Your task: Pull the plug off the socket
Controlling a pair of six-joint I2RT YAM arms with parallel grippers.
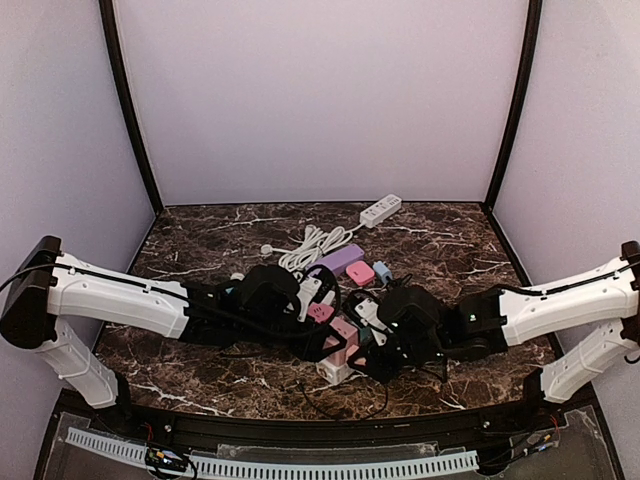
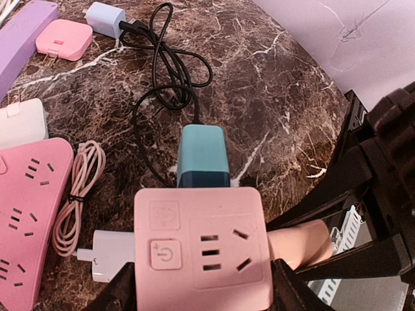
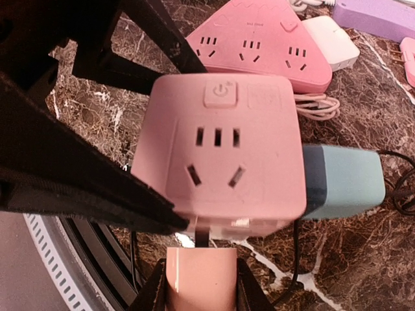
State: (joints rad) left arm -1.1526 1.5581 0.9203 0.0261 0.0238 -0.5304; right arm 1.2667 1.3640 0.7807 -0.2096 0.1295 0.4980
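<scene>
My right gripper holds the plug and will next carry it away from the cube, outward down to the table by the looped black cable, as the plug's prong shows.
A pink cube socket is held just above the table between the two arms, and my left gripper is shut on its sides. It also shows in the right wrist view and the top view. My right gripper is shut on a pink plug. The plug is drawn a little out of the cube's near face, with a bare metal prong showing in the gap. A teal plug with a black cable sits in another face, and a white plug in the one opposite the pink plug.
A pink triangular power strip and a white adapter lie close beside the cube. A purple strip, a small pink adapter, a blue adapter, a coiled white cable and a white power strip lie farther back.
</scene>
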